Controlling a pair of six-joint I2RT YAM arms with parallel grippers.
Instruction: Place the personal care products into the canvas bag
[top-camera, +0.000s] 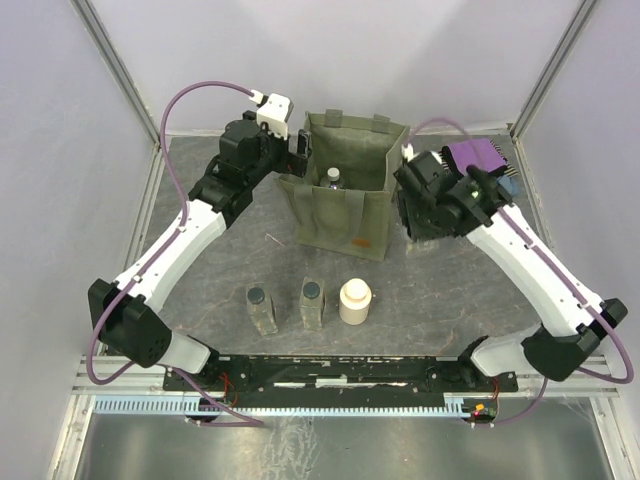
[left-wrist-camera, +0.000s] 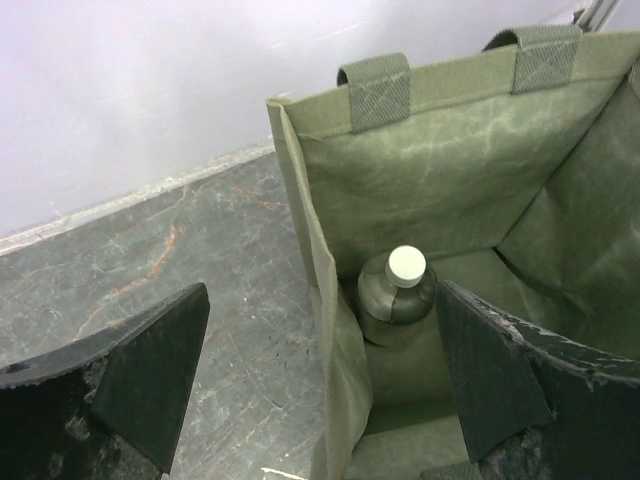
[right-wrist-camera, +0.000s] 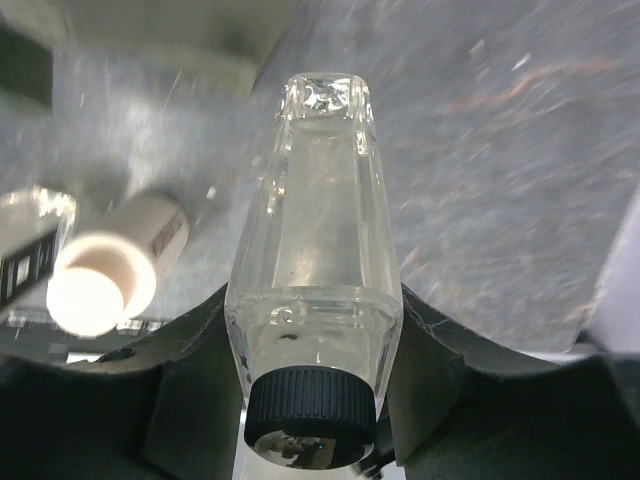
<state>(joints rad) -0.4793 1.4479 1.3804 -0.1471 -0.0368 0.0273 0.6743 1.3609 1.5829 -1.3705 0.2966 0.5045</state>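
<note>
The right gripper carries the clear bottle over the bag's side, down inside, and releases next. The bag's free bottom lies to the gripper's left in the top view.
The olive canvas bag (top-camera: 340, 205) stands open at the table's middle back, with the round white-capped bottle (top-camera: 333, 178) upright inside it. In the left wrist view that bottle (left-wrist-camera: 397, 295) stands in the bag's (left-wrist-camera: 450, 170) corner. My left gripper (top-camera: 300, 155) is open and empty, its jaws astride the bag's left wall (left-wrist-camera: 320, 380). My right gripper (top-camera: 412, 225), just right of the bag, is shut on a clear rectangular bottle (right-wrist-camera: 315, 250) with a dark cap. Two more clear bottles (top-camera: 262, 308) (top-camera: 313, 302) and the cream jar (top-camera: 355, 301) stand in a row in front.
A purple and blue folded cloth (top-camera: 482, 155) lies at the back right, behind the right arm. The frame's walls enclose the table on three sides. The cream jar (right-wrist-camera: 105, 275) shows to the left of the held bottle in the right wrist view.
</note>
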